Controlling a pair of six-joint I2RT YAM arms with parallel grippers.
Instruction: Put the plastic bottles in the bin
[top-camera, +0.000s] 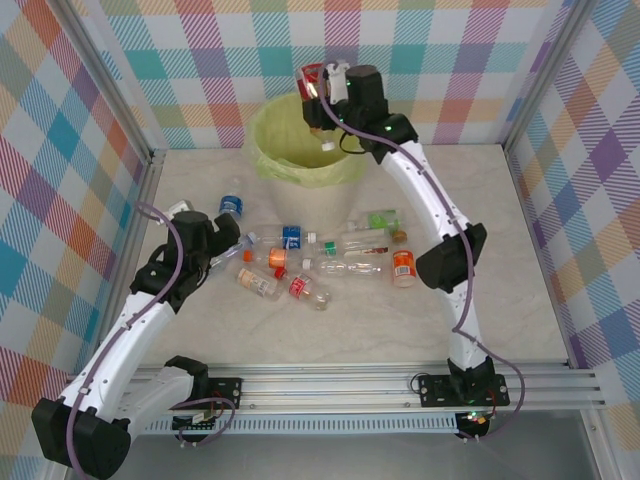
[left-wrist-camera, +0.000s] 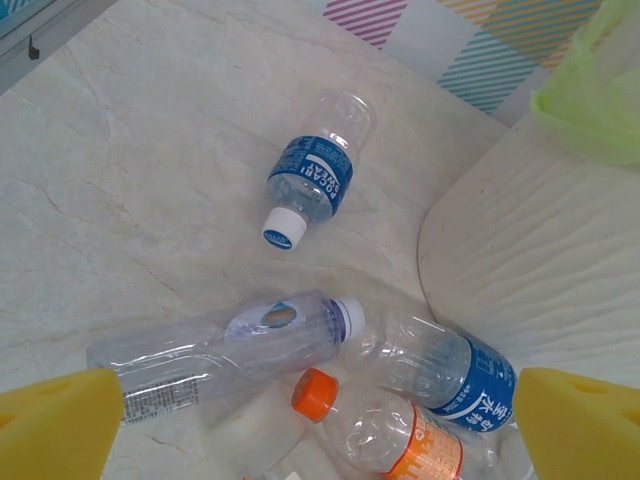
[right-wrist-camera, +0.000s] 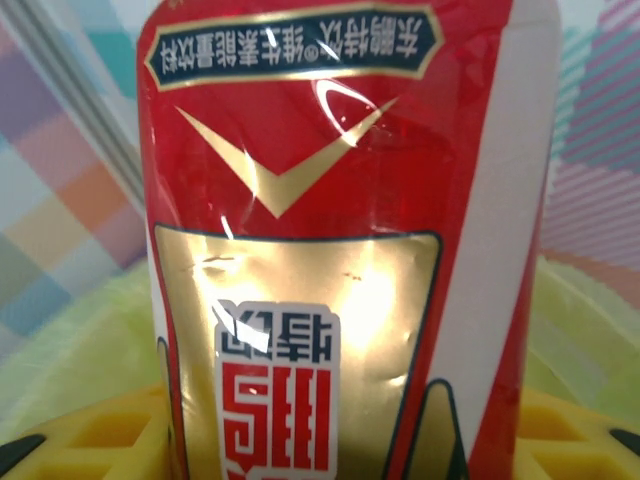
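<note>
The right gripper moves down into the bin's opening (top-camera: 296, 140) next and releases the red and gold bottle there, since the bag-lined opening lies below the gripper.
Several plastic bottles (top-camera: 330, 262) lie scattered on the table in front of the bin (top-camera: 300, 150), a cream tub lined with a yellow-green bag. My right gripper (top-camera: 322, 88) hangs over the bin's mouth, shut on a bottle with a red and gold label (right-wrist-camera: 340, 250); its yellow fingers (right-wrist-camera: 90, 435) press the bottle's sides. My left gripper (left-wrist-camera: 320, 430) is open above the left end of the pile. Between and beyond its fingers lie a clear white-capped bottle (left-wrist-camera: 220, 350), an orange-capped bottle (left-wrist-camera: 385, 425) and a blue-labelled one (left-wrist-camera: 440, 370).
Another blue-labelled bottle (left-wrist-camera: 315, 180) lies apart on the left. The bin's cream wall (left-wrist-camera: 540, 250) stands close on the right of the left gripper. Checked walls and metal posts (top-camera: 150, 160) enclose the table; a rail (top-camera: 400, 385) runs along the near edge.
</note>
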